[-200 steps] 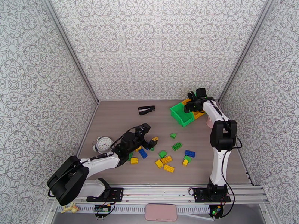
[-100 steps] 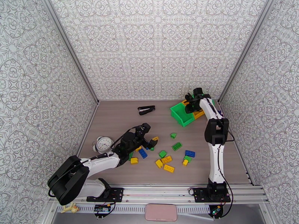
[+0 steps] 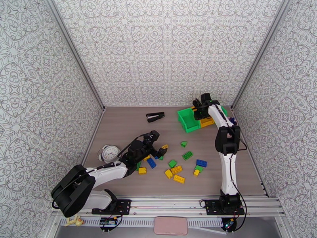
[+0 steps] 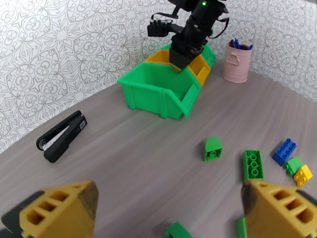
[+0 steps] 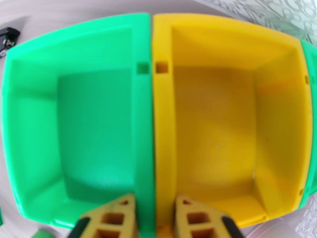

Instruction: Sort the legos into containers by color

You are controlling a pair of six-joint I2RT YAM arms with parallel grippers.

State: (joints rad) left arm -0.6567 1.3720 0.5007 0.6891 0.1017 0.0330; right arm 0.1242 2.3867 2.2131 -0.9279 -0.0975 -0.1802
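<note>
The right gripper drags the containers toward the stapler next, then releases them. The bare tabletop beside the stapler lies past the green container [image 5: 31, 116] from the gripper.
The legos lie scattered mid-table: a green one [image 3: 188, 155], a blue one [image 3: 201, 163], a yellow one [image 3: 179, 179] and several more. My left gripper [image 3: 158, 149] hovers open over the left part of the pile, its yellow fingers [image 4: 59, 207] wide apart with nothing between them. From it I see a green lego [image 4: 212, 148] and a blue lego [image 4: 284, 151]. The containers stand at the back right: a green one [image 3: 187, 119], a yellow one [image 3: 206, 122], another green one [image 4: 209, 56]. My right gripper [image 5: 154, 203] is shut across the touching walls of the green container [image 5: 31, 116] and the yellow container [image 5: 214, 123], both empty.
A black stapler [image 3: 155, 116] lies at the back middle of the table. A white alarm clock [image 3: 109, 152] stands by the left wall beside my left arm. A pink cup with pens [image 4: 237, 62] sits right of the containers near the right wall.
My right gripper has shut on the adjoining walls of the green and yellow containers, and the containers have shifted left and turned with it. My left arm has stayed still.
</note>
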